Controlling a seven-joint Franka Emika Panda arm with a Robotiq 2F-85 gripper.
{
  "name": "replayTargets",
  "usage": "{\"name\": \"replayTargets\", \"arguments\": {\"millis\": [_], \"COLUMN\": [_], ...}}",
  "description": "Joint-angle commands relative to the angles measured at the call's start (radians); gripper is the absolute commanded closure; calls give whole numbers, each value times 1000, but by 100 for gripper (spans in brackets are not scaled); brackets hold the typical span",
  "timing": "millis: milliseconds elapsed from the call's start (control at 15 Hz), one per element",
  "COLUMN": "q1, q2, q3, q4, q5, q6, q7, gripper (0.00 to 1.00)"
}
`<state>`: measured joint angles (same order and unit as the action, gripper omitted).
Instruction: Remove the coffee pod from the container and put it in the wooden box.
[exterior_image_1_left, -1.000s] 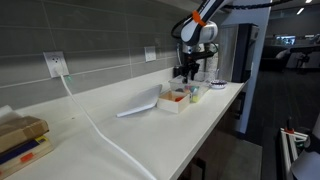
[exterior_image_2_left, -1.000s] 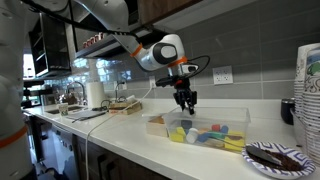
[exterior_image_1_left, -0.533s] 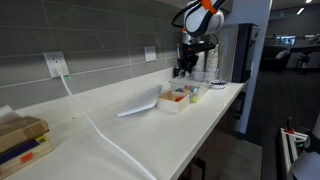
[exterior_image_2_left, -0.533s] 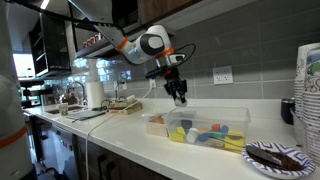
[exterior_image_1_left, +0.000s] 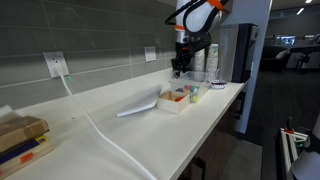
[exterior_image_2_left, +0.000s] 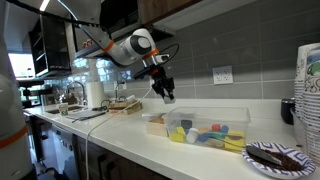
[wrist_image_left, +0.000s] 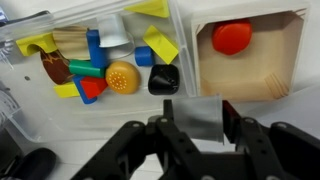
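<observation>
The coffee pod should go down into the space beside the red piece in the wooden box (exterior_image_1_left: 172, 101), so the robot's gripper should first move away from the container.
My gripper (wrist_image_left: 195, 112) is shut on a grey, translucent coffee pod (wrist_image_left: 192, 120), held in the air. In the wrist view the clear container (wrist_image_left: 186, 50) lies below at the left, full of coloured toy blocks. The pale wooden box (wrist_image_left: 250, 72) lies at the right with a red piece (wrist_image_left: 232, 37) in it. In both exterior views the gripper (exterior_image_1_left: 180, 68) (exterior_image_2_left: 163, 95) hangs well above the counter, over the wooden box (exterior_image_1_left: 172, 101) (exterior_image_2_left: 156, 124), with the container (exterior_image_1_left: 195, 92) (exterior_image_2_left: 212, 131) beside it.
A black object (wrist_image_left: 163, 80) and an orange ball (wrist_image_left: 122, 76) lie in the container. A white cable (exterior_image_1_left: 95, 125) runs across the counter. A blue-patterned white plate (exterior_image_2_left: 280, 156) and stacked cups (exterior_image_2_left: 308, 80) stand near the container. A tiled wall runs behind.
The gripper has risen from just over the container and moved sideways to above the wooden box, with the pod in it.
</observation>
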<state>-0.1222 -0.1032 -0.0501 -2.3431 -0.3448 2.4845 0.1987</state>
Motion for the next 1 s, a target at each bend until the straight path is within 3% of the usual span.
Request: {"name": "replayTargets", "arguments": {"millis": [0,267,667,733,800,933], "q1": [17,38,73,79,84,93], "q2": [13,70,168,178,186,197], "q3": [39,66,49,45,42,35], "q4": [-12,6,25,29,32,37], "q5": [-114,-195,-272,-276,-275,-272], "q6": [10,5,26,26,25,21], "q7": [104,193,272,277,277,276], "gripper": [77,77,77,27,26,12]}}
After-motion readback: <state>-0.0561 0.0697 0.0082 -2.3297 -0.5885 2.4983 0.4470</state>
